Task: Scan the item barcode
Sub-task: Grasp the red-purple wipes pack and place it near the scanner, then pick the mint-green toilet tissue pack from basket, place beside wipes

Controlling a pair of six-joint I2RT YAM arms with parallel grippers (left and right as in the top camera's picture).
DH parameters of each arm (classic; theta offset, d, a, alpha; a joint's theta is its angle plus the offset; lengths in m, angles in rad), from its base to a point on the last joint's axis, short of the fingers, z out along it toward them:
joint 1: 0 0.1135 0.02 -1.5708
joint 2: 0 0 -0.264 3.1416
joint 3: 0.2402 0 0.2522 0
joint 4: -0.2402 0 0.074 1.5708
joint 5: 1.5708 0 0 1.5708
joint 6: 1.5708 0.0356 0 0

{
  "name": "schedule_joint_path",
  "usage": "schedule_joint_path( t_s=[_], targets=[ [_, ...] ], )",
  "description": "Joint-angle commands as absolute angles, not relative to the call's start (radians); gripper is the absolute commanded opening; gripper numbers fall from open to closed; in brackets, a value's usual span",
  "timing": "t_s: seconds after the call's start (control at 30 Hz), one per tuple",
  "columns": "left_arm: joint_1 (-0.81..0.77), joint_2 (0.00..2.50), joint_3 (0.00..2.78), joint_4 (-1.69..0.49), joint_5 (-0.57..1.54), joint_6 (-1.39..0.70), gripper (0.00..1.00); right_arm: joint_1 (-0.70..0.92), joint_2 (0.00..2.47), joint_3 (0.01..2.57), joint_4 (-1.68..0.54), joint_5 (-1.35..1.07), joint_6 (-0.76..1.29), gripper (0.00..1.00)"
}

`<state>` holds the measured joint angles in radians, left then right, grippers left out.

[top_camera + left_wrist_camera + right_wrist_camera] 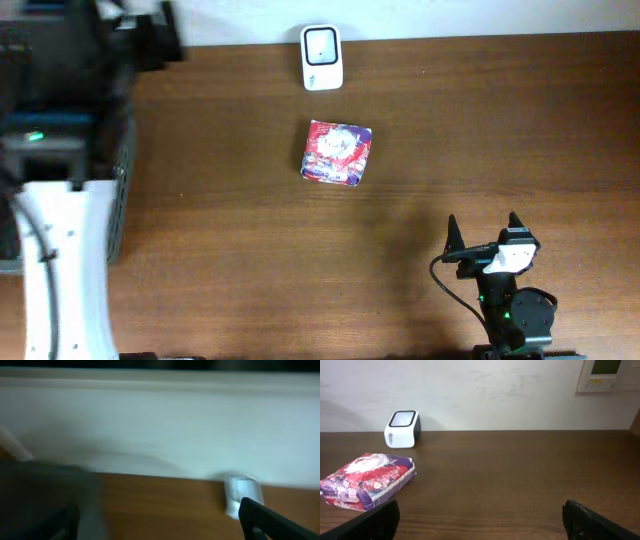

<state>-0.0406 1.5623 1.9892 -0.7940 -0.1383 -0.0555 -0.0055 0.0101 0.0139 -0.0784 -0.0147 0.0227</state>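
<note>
The left gripper moves back and to the left in the overhead view next, then down inside and closes, as it stands empty beside the gray basket (119,200) (50,500).
The item, a red and purple printed packet (338,152), lies flat on the wooden table (230,250); the right wrist view has it at the left (367,480). A white barcode scanner (321,57) stands at the table's back edge by the wall, seen also in the right wrist view (402,428) and blurred in the left wrist view (240,491). My right gripper (483,232) hovers near the front right, open and empty (481,510), well clear of the packet. My left gripper (157,510) is open with nothing between its fingers. The barcode itself does not show.
The dark wrist of my white left arm, with a green light (60,110), fills the far left. A white wall (480,390) runs behind the table, with a control panel (612,375) at its upper right.
</note>
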Motion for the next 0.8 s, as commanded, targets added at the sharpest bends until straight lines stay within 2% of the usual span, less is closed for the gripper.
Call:
schedule_joint_path(
  t_s=[0.0, 0.07, 0.1, 0.13, 0.2, 0.3, 0.43, 0.6, 0.73, 0.77],
  targets=[
    [0.271, 1.622, 1.975, -0.852, -0.207, -0.059, 0.99, 0.0, 0.004, 0.006, -0.08, -0.006, 0.023, 0.99],
    [0.405, 1.686, 1.975, -0.942, -0.207, -0.038, 0.99, 0.0, 0.004, 0.006, -0.08, -0.006, 0.023, 0.98],
    [0.459, 1.741, 1.975, -1.016, -0.207, 0.015, 0.94, 0.0, 0.004, 0.006, -0.08, -0.006, 0.023, 0.99],
    [0.492, 1.795, 1.971, -1.062, -0.207, 0.036, 0.95, 0.0, 0.004, 0.006, -0.08, -0.006, 0.023, 0.99],
    [0.532, 1.911, 1.964, -1.164, -0.211, 0.137, 0.94, 0.0, 0.004, 0.006, -0.08, -0.006, 0.023, 0.99],
    [0.54, 2.077, 1.963, -1.267, -0.345, 0.144, 0.88, 0.0, 0.004, 0.006, -0.08, -0.006, 0.023, 0.99],
    [0.543, 2.17, 1.876, -1.238, -0.504, 0.085, 0.9, 0.0, 0.004, 0.006, -0.08, -0.006, 0.023, 0.99],
    [0.582, 2.186, 1.658, -1.092, -0.636, 0.109, 0.84, 0.0, 0.004, 0.006, -0.08, -0.006, 0.023, 0.99],
    [0.689, 2.186, 1.655, -1.079, -0.447, 0.11, 0.68, 0.0, 0.004, 0.006, -0.08, -0.006, 0.023, 0.99],
    [0.708, 2.186, 1.655, -1.077, -0.417, 0.11, 0.44, 0.0, 0.004, 0.006, -0.08, -0.006, 0.023, 0.99]
  ],
)
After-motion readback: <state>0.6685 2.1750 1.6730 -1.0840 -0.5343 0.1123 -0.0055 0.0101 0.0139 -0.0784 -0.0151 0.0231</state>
